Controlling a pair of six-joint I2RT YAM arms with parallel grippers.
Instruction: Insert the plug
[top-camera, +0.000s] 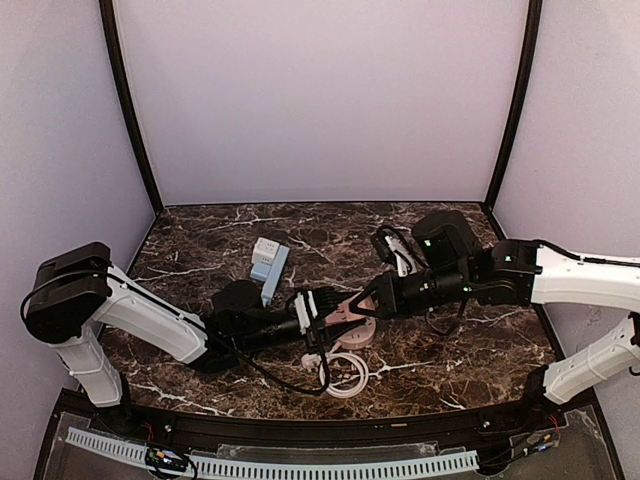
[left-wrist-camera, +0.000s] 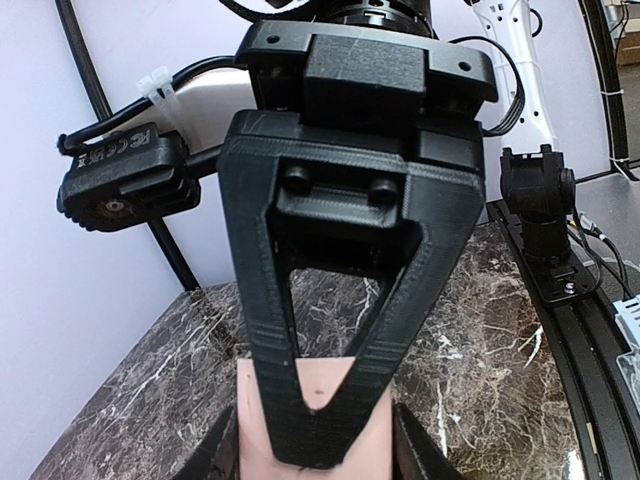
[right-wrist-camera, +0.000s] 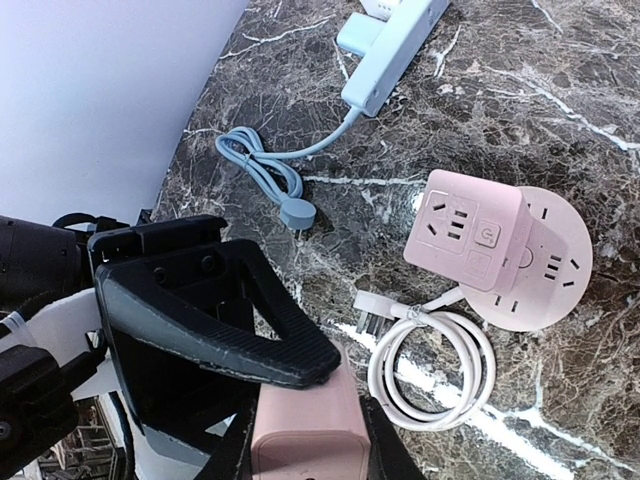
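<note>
My right gripper turns downward next, lowers the plug onto the round base's open slots beside the pink socket cube and releases, since they lie below.
Both grippers hold one pink boxy plug (top-camera: 340, 310) just above the table; its prongs are hidden. In the left wrist view the plug (left-wrist-camera: 330, 385) sits between my left gripper's (left-wrist-camera: 315, 455) jaws, with a finger (left-wrist-camera: 265, 330) of the right gripper pressed across its top. In the right wrist view the plug (right-wrist-camera: 310, 420) is clamped in my right gripper (right-wrist-camera: 308, 450), and a left finger (right-wrist-camera: 220, 320) lies over it. A pink socket cube on a round base (right-wrist-camera: 500, 255) rests on the table close by, also seen as the pink socket (top-camera: 358, 337) under the grippers. From above, the left gripper (top-camera: 310, 320) and right gripper (top-camera: 360, 303) meet tip to tip.
A coiled white cable (right-wrist-camera: 430, 370) with its own flat plug (right-wrist-camera: 372, 315) lies beside the pink socket. A light blue power strip (top-camera: 268, 265) lies farther back, its blue cable and plug (right-wrist-camera: 297, 212) trailing toward the centre. Grey walls enclose the marble table (top-camera: 200, 240).
</note>
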